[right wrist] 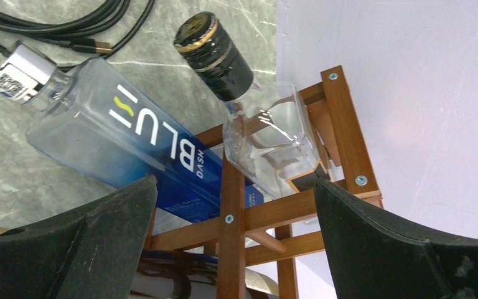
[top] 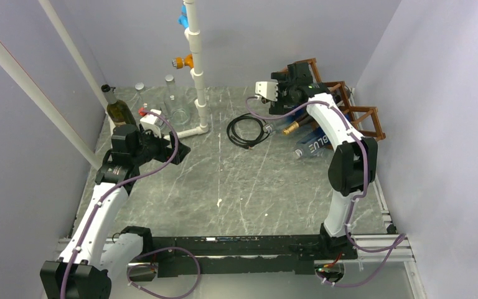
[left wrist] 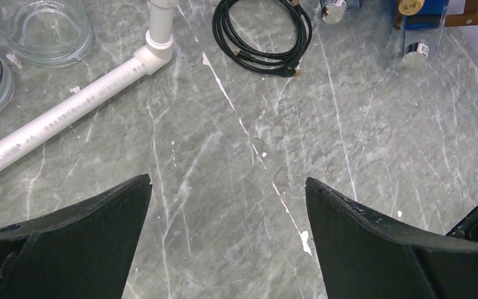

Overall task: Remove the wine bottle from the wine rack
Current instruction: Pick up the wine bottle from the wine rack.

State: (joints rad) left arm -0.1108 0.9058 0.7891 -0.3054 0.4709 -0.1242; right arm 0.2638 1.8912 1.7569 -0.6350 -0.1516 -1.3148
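Observation:
The clear square bottle's black-capped neck [right wrist: 219, 61] sticks out beyond the wooden bars, so my right gripper shifts off the rack's frame and down around it next.
The reddish-brown wine rack [top: 364, 115] stands at the back right against the wall, and its frame [right wrist: 342, 124] fills the right wrist view. A bottle with a gold foil neck [top: 289, 129], which looks like the wine bottle, lies in a low cell with its neck toward the table. In the right wrist view its dark body [right wrist: 168, 277] is mostly hidden behind the bars. My right gripper [top: 299, 73] [right wrist: 234, 180] hovers open over the rack's left end and holds nothing. Far left, my left gripper [top: 182, 150] [left wrist: 227, 179] hangs open above bare table.
A blue "BLU" bottle [top: 314, 146] [right wrist: 131, 143] and a clear square bottle [right wrist: 274, 143] with a black cap also lie in the rack. A black cable coil [top: 246, 131], a white pipe stand [top: 196, 68], a glass jar [top: 177, 112] and an upright green bottle [top: 118, 112] occupy the back.

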